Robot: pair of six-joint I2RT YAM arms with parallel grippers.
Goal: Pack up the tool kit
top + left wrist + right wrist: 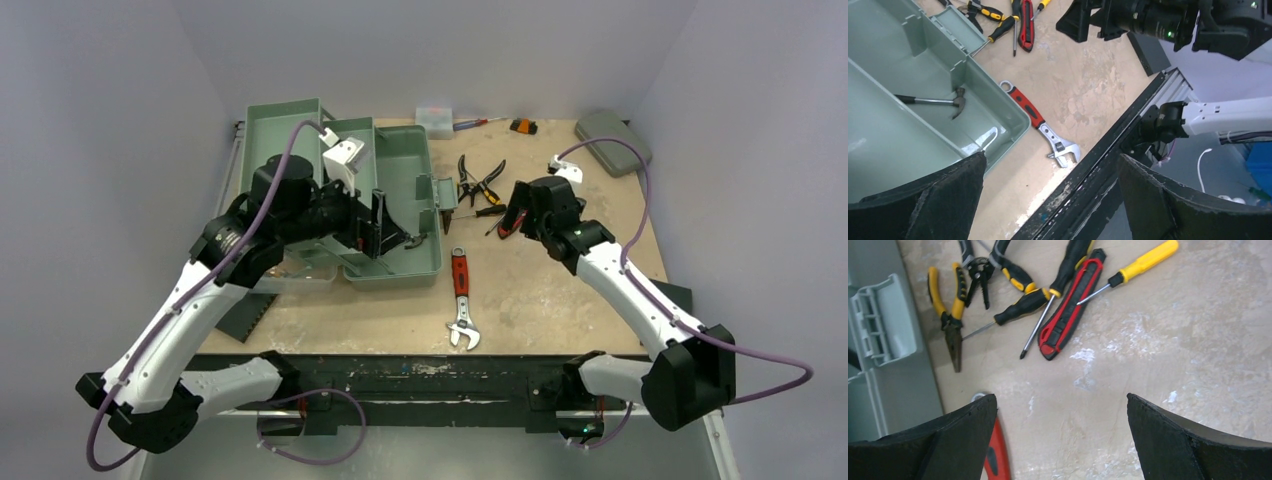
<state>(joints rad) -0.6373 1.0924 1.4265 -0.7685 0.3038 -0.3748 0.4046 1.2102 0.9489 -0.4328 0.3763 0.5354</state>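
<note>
My right gripper turns and lowers onto the yellow screwdriver handle [1150,260] next, as it slants below, toward the upper right in the wrist view.
The tool kit's grey-green toolbox [400,170] lies open at the table's left. A hammer [933,101] rests inside the toolbox [998,107]. My left gripper [388,232] hovers open over the box's near right corner, its jaws [1050,160] empty. A red-handled adjustable wrench [461,300] lies on the table right of the box. Pliers [948,325], screwdrivers [1023,305] and a red utility knife [1068,305] lie in a cluster beyond my right gripper [1060,400]. That gripper [515,212] is open, empty and above bare table near the wrench handle [995,455].
A small flat grey case [612,140] sits at the back right. A small clear box [435,120] and an orange-black item [523,126] lie along the back edge. Black pads [245,315] lie near the front corners. The table's black front rail [1108,145] runs well in front of my left gripper.
</note>
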